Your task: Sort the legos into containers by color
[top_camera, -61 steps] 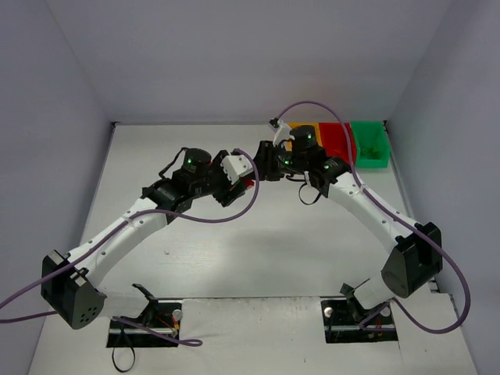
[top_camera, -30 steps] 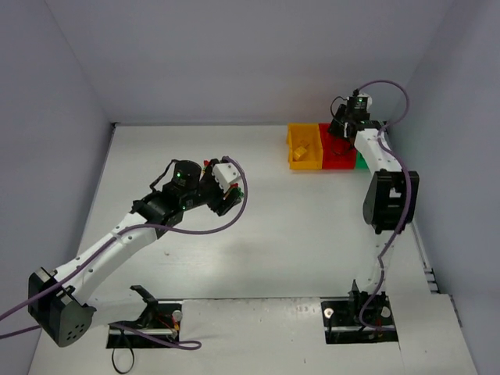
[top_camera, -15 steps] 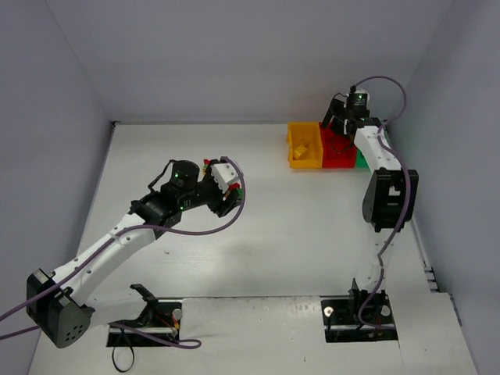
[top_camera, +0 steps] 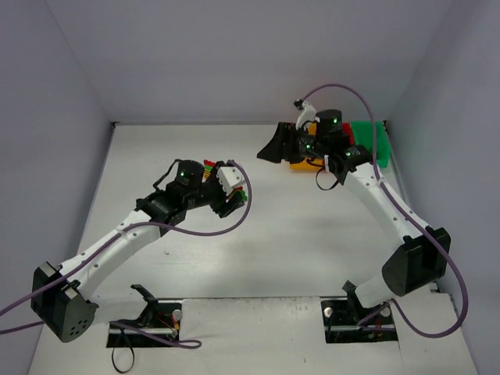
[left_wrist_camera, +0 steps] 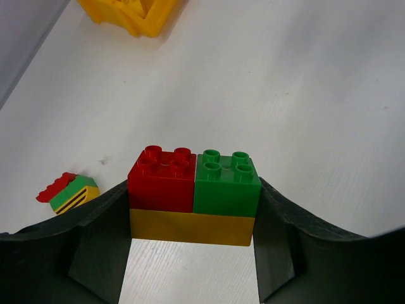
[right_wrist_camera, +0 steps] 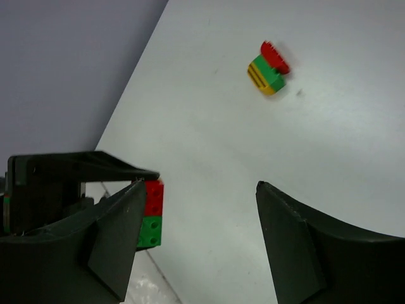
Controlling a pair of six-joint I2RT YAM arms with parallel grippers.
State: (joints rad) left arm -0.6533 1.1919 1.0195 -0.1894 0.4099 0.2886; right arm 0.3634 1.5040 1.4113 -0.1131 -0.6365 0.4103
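Note:
The right gripper moves back and across onto the held green brick (top_camera: 244,195) (right_wrist_camera: 150,232) next, since that lies back from it and to its left in the top view.
My left gripper (left_wrist_camera: 193,193) is shut on a stack of legos (left_wrist_camera: 193,199): a red and a green brick side by side on a long yellow one, held above the table. In the top view this stack (top_camera: 241,194) hangs left of centre. My right gripper (top_camera: 267,151) stands open and empty, left of the containers and facing the held stack (right_wrist_camera: 150,215). A small red, green and yellow stack (right_wrist_camera: 267,68) lies on the table beyond; the left wrist view shows the small stack (left_wrist_camera: 66,192) too. The right arm covers much of the yellow bin (top_camera: 300,163) and red bin (top_camera: 346,127); the green bin (top_camera: 366,134) shows.
The containers stand in a row at the back right by the wall. The yellow bin's corner (left_wrist_camera: 133,12) shows at the top of the left wrist view. White table (top_camera: 297,234) spreads between the arms, with grey walls on three sides.
My right arm has swung left from over the red bin toward the centre, and its jaws now stand open. The left arm has barely moved and still holds the stack.

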